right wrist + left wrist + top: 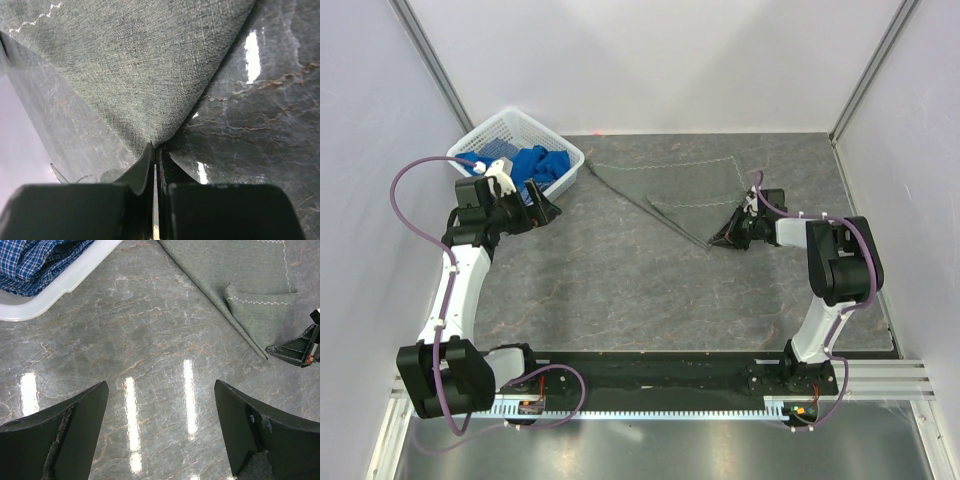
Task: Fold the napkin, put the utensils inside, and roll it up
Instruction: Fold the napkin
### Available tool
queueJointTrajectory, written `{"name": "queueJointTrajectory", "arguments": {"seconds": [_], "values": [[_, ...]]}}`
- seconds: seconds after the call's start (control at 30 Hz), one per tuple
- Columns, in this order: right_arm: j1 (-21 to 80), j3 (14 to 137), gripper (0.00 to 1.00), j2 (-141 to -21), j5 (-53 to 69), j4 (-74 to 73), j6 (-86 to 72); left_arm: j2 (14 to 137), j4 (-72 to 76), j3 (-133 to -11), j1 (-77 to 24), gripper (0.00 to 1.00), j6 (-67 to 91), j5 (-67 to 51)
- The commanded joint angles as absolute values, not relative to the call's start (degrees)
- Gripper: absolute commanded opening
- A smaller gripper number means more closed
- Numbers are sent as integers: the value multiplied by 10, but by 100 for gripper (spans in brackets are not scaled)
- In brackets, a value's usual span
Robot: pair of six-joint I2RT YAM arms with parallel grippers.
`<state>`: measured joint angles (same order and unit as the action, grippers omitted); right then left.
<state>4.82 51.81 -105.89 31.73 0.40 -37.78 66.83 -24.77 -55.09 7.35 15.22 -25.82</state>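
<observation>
The napkin's corner by the basket isn't held. My left gripper should next move down and to the right in the top view, onto that corner.
The napkin is a dark grey cloth with a pale stitched hem, lying at the back middle of the table with one flap folded over itself. My right gripper is low on the table at its near right corner. In the right wrist view the jaws are pressed together with the tip of the napkin pinched between them. My left gripper hovers beside the basket, its jaws spread wide over bare tabletop. From there the napkin and the right gripper show at the upper right. The utensils are out of view.
A white plastic basket holding blue cloths stands at the back left, right by my left gripper; its rim and a blue checked cloth show in the left wrist view. White walls enclose the table on three sides.
</observation>
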Motion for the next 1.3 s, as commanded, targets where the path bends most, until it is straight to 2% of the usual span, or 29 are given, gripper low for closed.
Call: {"name": "queueJointTrajectory", "arguments": {"seconds": [0.0, 0.27, 0.4, 0.6, 0.63, 0.67, 0.7, 0.77, 0.8, 0.97, 1.27], "values": [[33, 519, 0, -1060, 300, -24, -342, 657, -229, -548, 70, 94, 139, -260], [-109, 461, 0, -970, 263, -132, -263, 650, -202, -528, 7, 93, 191, -229], [-162, 441, 0, -926, 239, -160, -237, 637, -136, -483, -73, 93, 270, -192], [-176, 440, 0, -897, 228, -170, -226, 645, 34, -355, -145, 89, 406, -131], [-175, 441, 4, -896, 230, -171, -226, 650, 66, -329, -146, 86, 427, -122], [-176, 443, 12, -891, 233, -170, -228, 663, 84, -318, -146, 85, 438, -115], [-175, 442, 31, -889, 232, -170, -227, 668, 106, -309, -146, 83, 446, -113], [-176, 439, 49, -875, 225, -170, -226, 694, 167, -291, -148, 80, 475, -114], [-176, 437, 53, -867, 222, -169, -228, 707, 186, -287, -148, 79, 495, -113], [-174, 435, 64, -823, 228, -156, -233, 827, 318, -286, -149, 79, 557, -98], [-173, 445, 66, -780, 255, -153, -236, 1033, 417, -381, -177, 71, 670, -57]]}}
